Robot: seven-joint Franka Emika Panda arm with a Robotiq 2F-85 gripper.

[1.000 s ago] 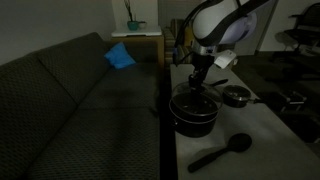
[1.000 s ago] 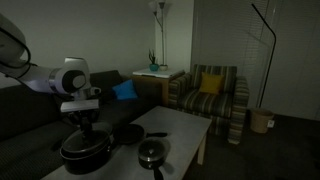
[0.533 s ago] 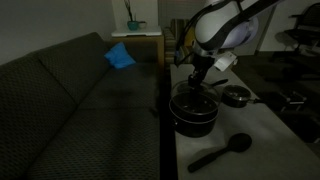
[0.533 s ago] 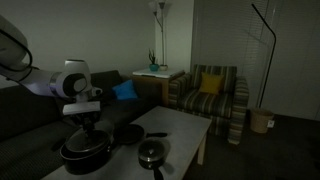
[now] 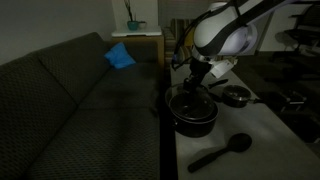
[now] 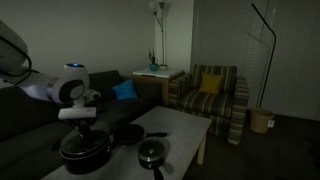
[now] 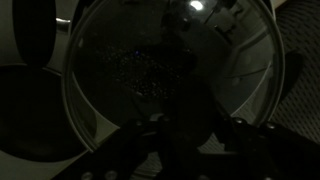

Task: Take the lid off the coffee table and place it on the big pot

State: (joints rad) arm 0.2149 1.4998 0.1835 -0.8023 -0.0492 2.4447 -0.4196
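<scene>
The lid already hangs over the big pot. I will lower my gripper slightly next, set the lid onto the pot's opening [image 5: 192, 106] and release the lid's knob.
The lid [image 7: 130, 60], clear glass with a thin metal rim, fills the wrist view just under the camera. My gripper [image 7: 190, 135] is shut on its dark centre knob, which the fingers hide. In both exterior views the gripper [image 5: 197, 82] [image 6: 80, 128] hangs straight over the big pot [image 5: 195, 115] [image 6: 85, 152], a wide black pot at the near end of the coffee table [image 5: 255, 125] [image 6: 185, 125]. The lid sits at or just above the pot's mouth. In this dim light I cannot tell whether it touches the rim.
A small black saucepan [image 5: 236, 96] [image 6: 151, 153] and a black long-handled spoon [image 5: 220, 152] lie on the table beside the pot. A dark sofa [image 5: 80, 100] with a blue cushion [image 5: 120, 56] runs along the table. A striped armchair [image 6: 210, 95] stands beyond it.
The arm's wrist has swung a little sideways above the pot. The gripper has stayed shut on the lid over the pot's mouth.
</scene>
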